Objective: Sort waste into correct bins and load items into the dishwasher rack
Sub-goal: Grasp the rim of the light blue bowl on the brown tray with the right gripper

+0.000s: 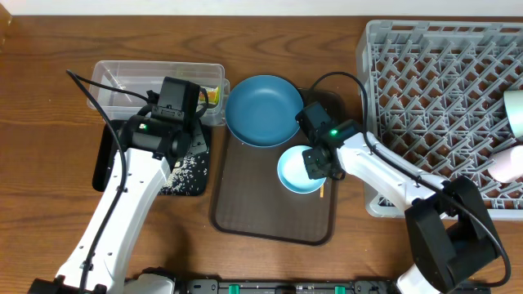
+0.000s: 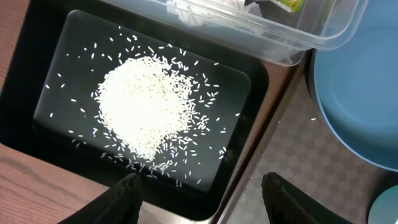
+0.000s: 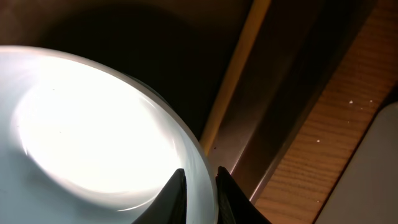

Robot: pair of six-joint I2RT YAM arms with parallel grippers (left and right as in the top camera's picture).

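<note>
The bowl should go where the slots are empty, so my right gripper will next move up, outward and to the right in the overhead view, over the rack's far corner, to release it.
My right gripper is shut on the rim of a small pale blue bowl over the brown tray; the right wrist view shows the fingers pinching the bowl's wall, with a wooden chopstick beside it. The dark blue plate lies at the tray's far end. My left gripper is open and empty above the black tray, which holds a heap of white rice. The clear tub holds white tissue and the yellow-green wrapper.
The grey dishwasher rack stands at the right with a pale bowl and a pinkish cup at its right edge. The brown serving tray lies between bins and rack. Bare wooden table surrounds them.
</note>
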